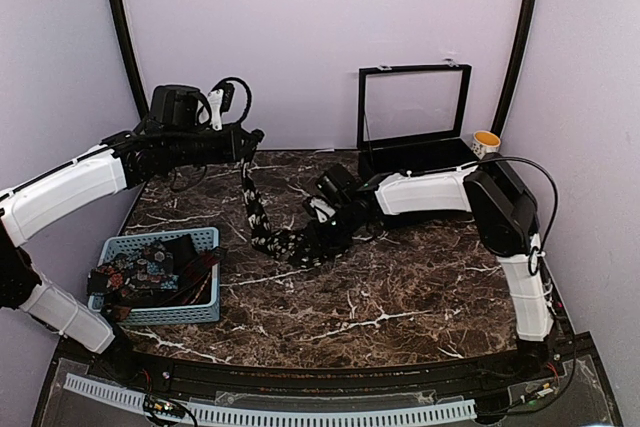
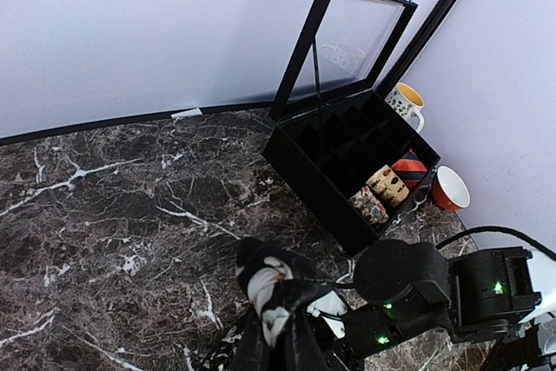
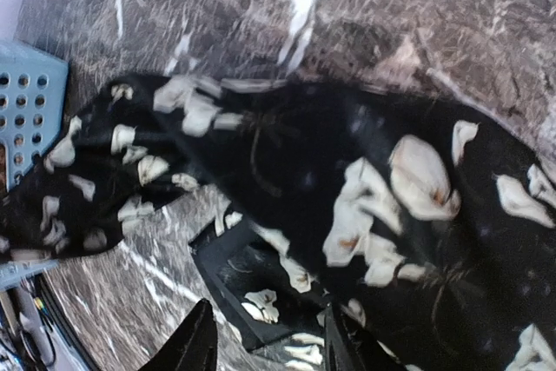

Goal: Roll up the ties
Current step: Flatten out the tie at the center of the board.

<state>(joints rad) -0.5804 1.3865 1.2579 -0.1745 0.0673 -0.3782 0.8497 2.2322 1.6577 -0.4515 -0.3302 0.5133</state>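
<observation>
Next, my left gripper moves down toward the bare marble table beyond the blue basket. It releases the tie's upper end there, since that end still hangs above the table.
A black tie (image 1: 258, 212) with white prints hangs from my left gripper (image 1: 246, 147), which is shut on its upper end well above the table. In the left wrist view the tie (image 2: 269, 288) bunches over that gripper (image 2: 276, 341). The tie's lower end lies on the marble in front of my right gripper (image 1: 322, 235). In the right wrist view the wide end (image 3: 365, 180) spreads across the table. Its tip lies between the spread fingers of the right gripper (image 3: 269, 345), which is open. More ties (image 1: 150, 267) lie in the basket. Coiled tan (image 2: 387, 184) and red (image 2: 408, 167) ties sit in the case.
A blue slotted basket (image 1: 205, 307) stands at the near left, and its corner shows in the right wrist view (image 3: 26, 102). A black glass-lidded case (image 1: 415, 107) stands open at the back right, with a mug (image 1: 486, 142) beside it. An orange cup (image 2: 450, 188) stands by the case (image 2: 321, 188).
</observation>
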